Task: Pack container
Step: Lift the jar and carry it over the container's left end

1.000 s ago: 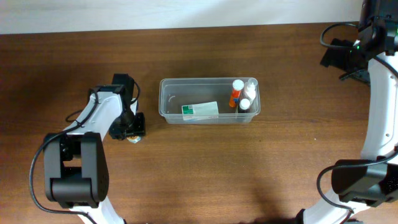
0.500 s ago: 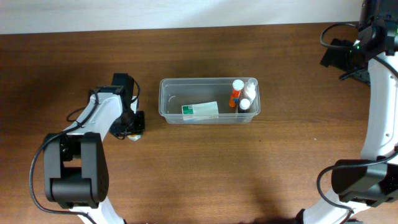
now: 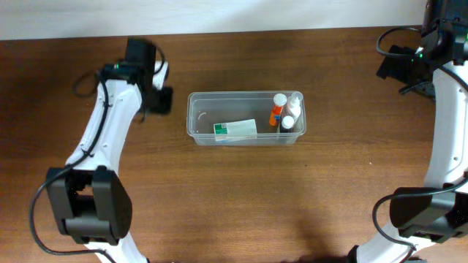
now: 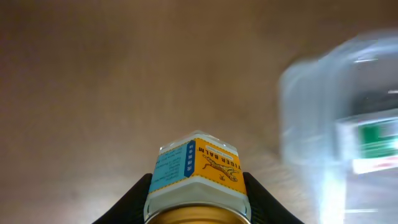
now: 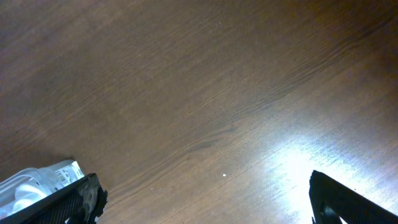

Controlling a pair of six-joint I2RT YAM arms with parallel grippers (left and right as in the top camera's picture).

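The container's bare end is below on the right in the overhead view, so my left gripper should next move that way and down to release the jar.
The clear plastic container sits at the table's middle, holding a green and white box and several small bottles at its right end. My left gripper is raised just left of the container and is shut on a small jar with a yellow and blue tiger label and a gold lid. The container's blurred left end shows at the right of the left wrist view. My right gripper is open and empty, held high at the far right.
The wooden table runs all round the container. A pale wall strip lies along the far edge. The right arm's cables hang at the far right corner. A bit of the container's end shows low left in the right wrist view.
My left gripper has lifted the jar off the table at the lower left and swung up and away, to a spot just left of the container. The right arm has not moved.
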